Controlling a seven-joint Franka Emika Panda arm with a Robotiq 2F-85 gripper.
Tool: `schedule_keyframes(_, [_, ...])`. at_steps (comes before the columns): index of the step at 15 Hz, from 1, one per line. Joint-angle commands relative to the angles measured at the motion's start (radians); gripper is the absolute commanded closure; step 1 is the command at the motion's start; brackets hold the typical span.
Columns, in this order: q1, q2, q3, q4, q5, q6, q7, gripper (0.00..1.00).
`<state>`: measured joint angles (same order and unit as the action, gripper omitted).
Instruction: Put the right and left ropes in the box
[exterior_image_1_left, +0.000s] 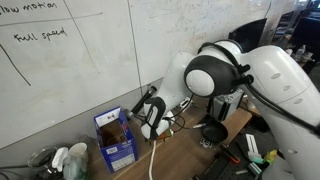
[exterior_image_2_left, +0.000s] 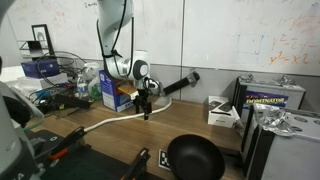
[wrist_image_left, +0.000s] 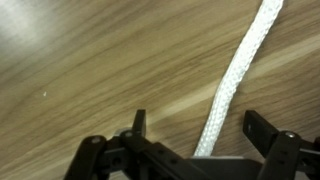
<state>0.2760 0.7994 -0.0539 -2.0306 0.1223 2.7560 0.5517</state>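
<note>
The robot's gripper will stay low next and close on the part of the white rope between its fingers, because the white rope already runs between the open fingers just above the table.
The blue box stands open on the wooden table by the whiteboard, and it also shows in an exterior view. A white rope lies on the table and runs between my gripper's two fingers. My gripper is open, just above the table, with the rope between the jaws and not clamped. In both exterior views the gripper hangs right beside the box, and the rope trails away from it across the table. I cannot clearly make out a second rope.
A black pan sits at the table's front. A printed carton and a small white box stand to one side. Cups and clutter lie beside the blue box. A whiteboard backs the table.
</note>
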Motion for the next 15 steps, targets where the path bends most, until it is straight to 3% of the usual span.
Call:
schedule_keyframes(1, [0.023,0.016,-0.019,0.026,0.012,-0.003,0.013,0.26])
schedule_keyframes(10, [0.031,0.003,-0.024,0.03,0.008,-0.007,0.022,0.93])
schedule_keyframes(12, [0.026,-0.003,-0.02,0.029,0.007,-0.022,0.014,0.97])
schedule_keyframes(15, [0.023,-0.05,-0.026,-0.01,0.002,-0.03,0.006,0.93])
